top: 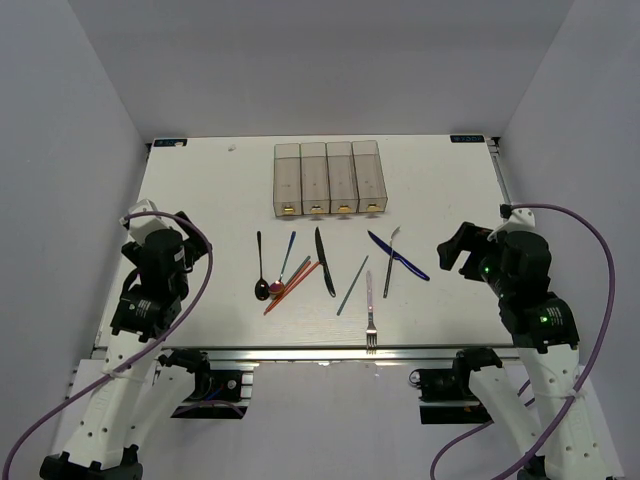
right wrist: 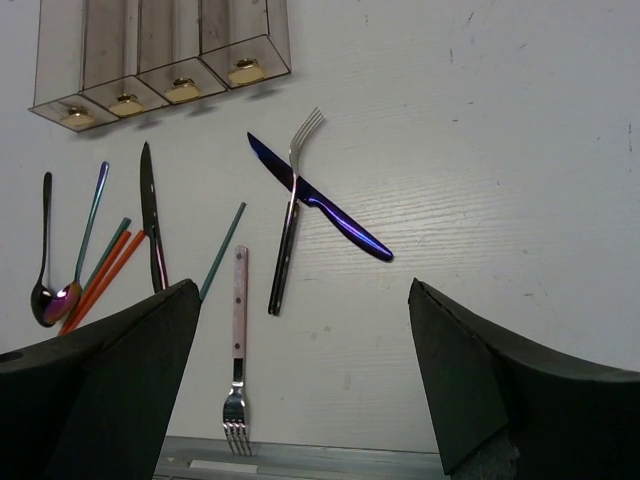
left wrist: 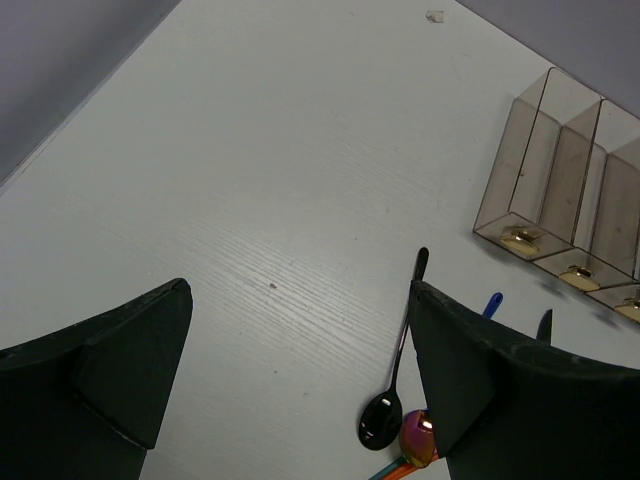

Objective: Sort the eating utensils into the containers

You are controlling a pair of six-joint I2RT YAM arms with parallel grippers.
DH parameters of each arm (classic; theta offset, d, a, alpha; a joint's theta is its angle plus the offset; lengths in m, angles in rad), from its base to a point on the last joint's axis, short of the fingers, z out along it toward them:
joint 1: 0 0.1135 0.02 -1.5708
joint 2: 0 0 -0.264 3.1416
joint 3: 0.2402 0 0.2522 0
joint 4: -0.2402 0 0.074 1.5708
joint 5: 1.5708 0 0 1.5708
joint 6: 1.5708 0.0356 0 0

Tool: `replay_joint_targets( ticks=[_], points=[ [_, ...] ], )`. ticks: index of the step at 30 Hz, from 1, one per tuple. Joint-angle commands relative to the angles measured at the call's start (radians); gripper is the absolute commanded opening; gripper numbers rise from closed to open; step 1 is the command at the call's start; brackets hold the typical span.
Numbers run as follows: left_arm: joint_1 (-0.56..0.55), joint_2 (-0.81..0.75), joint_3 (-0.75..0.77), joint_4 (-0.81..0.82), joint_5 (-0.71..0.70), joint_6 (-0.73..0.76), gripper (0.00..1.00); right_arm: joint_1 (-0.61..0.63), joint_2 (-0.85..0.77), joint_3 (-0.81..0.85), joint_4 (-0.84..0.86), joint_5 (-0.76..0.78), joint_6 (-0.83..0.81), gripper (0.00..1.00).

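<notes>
I need to move my right gripper across to the black-handled fork next, to the left in the top view, and down onto its handle point(top: 388, 276) point(right wrist: 284, 258), clear of the blue knife.
The four joined translucent containers point(top: 330, 178) stand at the table's back middle. In front of them the eating utensils lie loose in a row: a black spoon point(top: 261, 268), a blue-handled iridescent spoon point(top: 283, 270), orange chopsticks point(top: 292, 288), a black knife point(top: 324, 262), a grey-green chopstick point(top: 352, 285), a pink-handled fork point(top: 370, 312), and a blue knife point(top: 398, 256) crossed by a black-handled fork point(top: 390, 262). My left gripper point(left wrist: 300, 290) hovers open left of the black spoon point(left wrist: 395, 375). My right gripper point(right wrist: 302, 290) hovers open right of the blue knife point(right wrist: 330, 215). Neither holds anything.
The pink-handled fork point(right wrist: 238, 340) has its tines at the table's near metal edge. White walls close in the table on the left, back and right. A small white speck point(left wrist: 434, 16) lies near the far left corner.
</notes>
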Motion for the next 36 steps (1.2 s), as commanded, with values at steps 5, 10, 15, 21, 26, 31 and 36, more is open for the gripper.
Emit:
replay_joint_targets(
  ticks=[5, 10, 15, 21, 26, 31, 36],
  points=[
    [0.005, -0.001, -0.002, 0.005, -0.002, -0.002, 0.98, -0.002, -0.028, 0.023, 0.055, -0.038, 0.035, 0.89],
    [0.005, 0.007, 0.000, 0.002, -0.002, -0.001, 0.98, -0.002, -0.014, 0.010, 0.096, -0.159, 0.091, 0.89],
    [0.005, -0.001, -0.004, 0.005, 0.000, -0.001, 0.98, -0.002, 0.067, -0.007, 0.151, -0.211, 0.143, 0.89],
    [0.005, 0.016, -0.002, 0.005, 0.011, 0.003, 0.98, 0.095, 0.406, -0.038, 0.226, -0.168, 0.193, 0.89],
    [0.005, 0.019, -0.007, 0.012, 0.023, 0.006, 0.98, 0.246, 0.586, -0.047, 0.228, 0.173, 0.242, 0.84],
    [0.005, 0.027, -0.008, 0.020, 0.052, 0.015, 0.98, 0.347, 0.744, -0.049, 0.286, 0.213, 0.281, 0.55],
    [0.005, 0.033, -0.007, 0.017, 0.049, 0.015, 0.98, 0.395, 0.875, -0.034, 0.315, 0.287, 0.310, 0.45]
  ],
)
